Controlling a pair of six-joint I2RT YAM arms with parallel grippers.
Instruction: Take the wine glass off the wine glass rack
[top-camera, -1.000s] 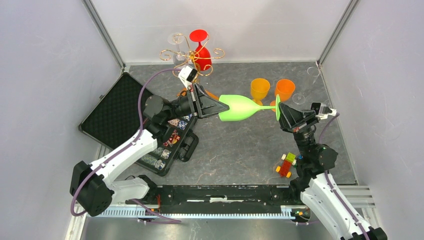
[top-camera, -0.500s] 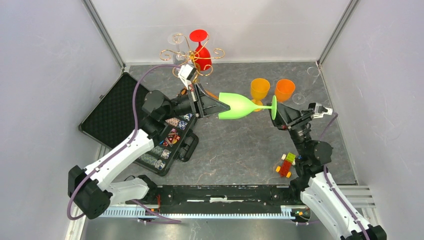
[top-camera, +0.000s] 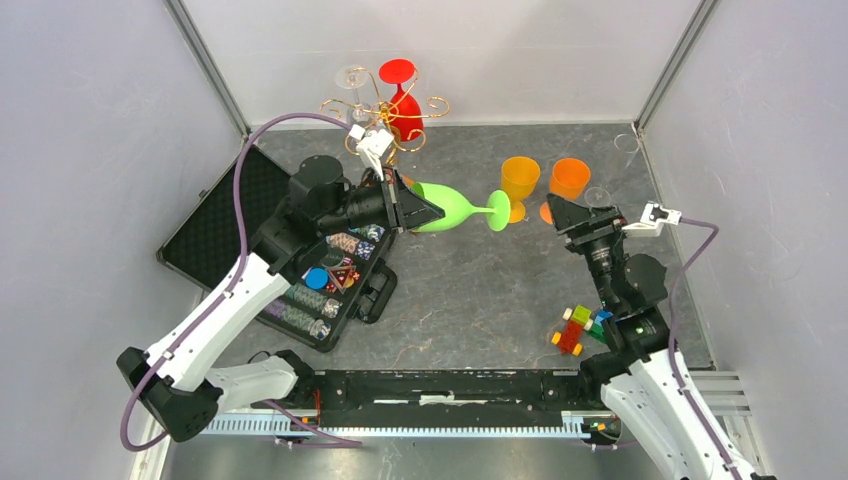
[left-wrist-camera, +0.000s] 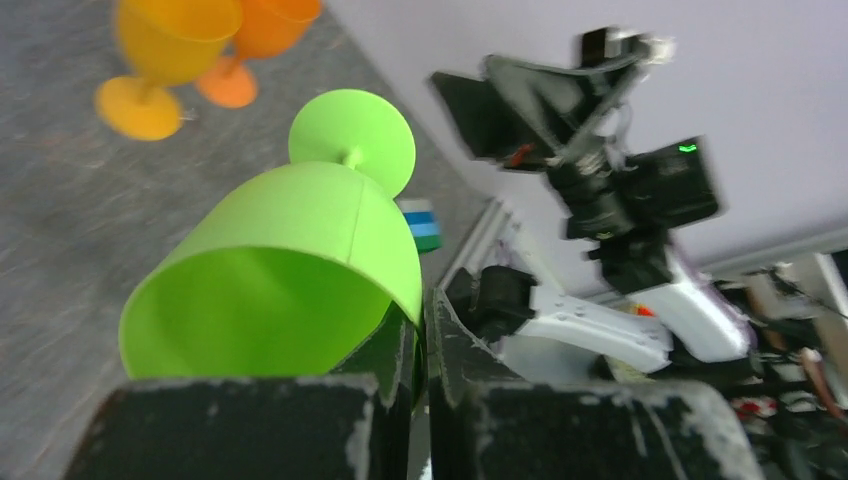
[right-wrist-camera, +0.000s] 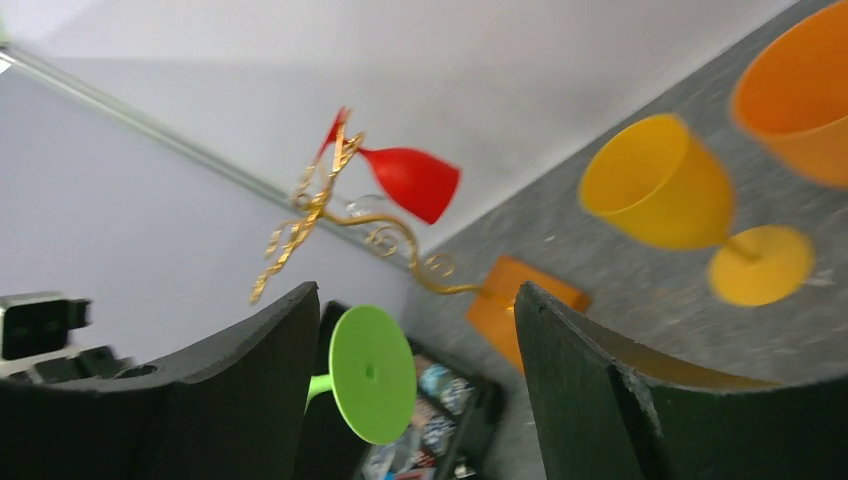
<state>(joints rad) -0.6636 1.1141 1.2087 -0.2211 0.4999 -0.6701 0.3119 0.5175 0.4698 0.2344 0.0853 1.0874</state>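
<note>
The green glass still lies sideways, so the left gripper next needs to tilt downward and lower the green glass's foot (right-wrist-camera: 372, 372) onto the bare tabletop by the orange goblets to let go of the glass's rim.
A green wine glass (top-camera: 455, 208) lies sideways in the air over the table, foot pointing right. My left gripper (top-camera: 432, 212) is shut on its bowl rim; in the left wrist view the rim (left-wrist-camera: 290, 260) sits pinched between the fingers of that gripper (left-wrist-camera: 420, 310). My right gripper (top-camera: 553, 210) stands open, apart from the green foot (right-wrist-camera: 372, 372), which shows between its spread fingers (right-wrist-camera: 415, 310). The gold wire wine glass rack (top-camera: 380, 110) stands at the back with a red glass (top-camera: 403, 105) and a clear glass (top-camera: 352, 80) hanging on it.
Two orange goblets (top-camera: 519, 180) (top-camera: 570, 178) stand behind the right gripper. An open black case of poker chips (top-camera: 250, 230) lies at the left under my left arm. Coloured toy bricks (top-camera: 575, 328) sit by the right arm. A clear glass (top-camera: 627, 143) stands at the far right.
My right gripper opened and let go of the green foot, then drew back to the right. The left arm pulled the glass leftward, toward the rack.
</note>
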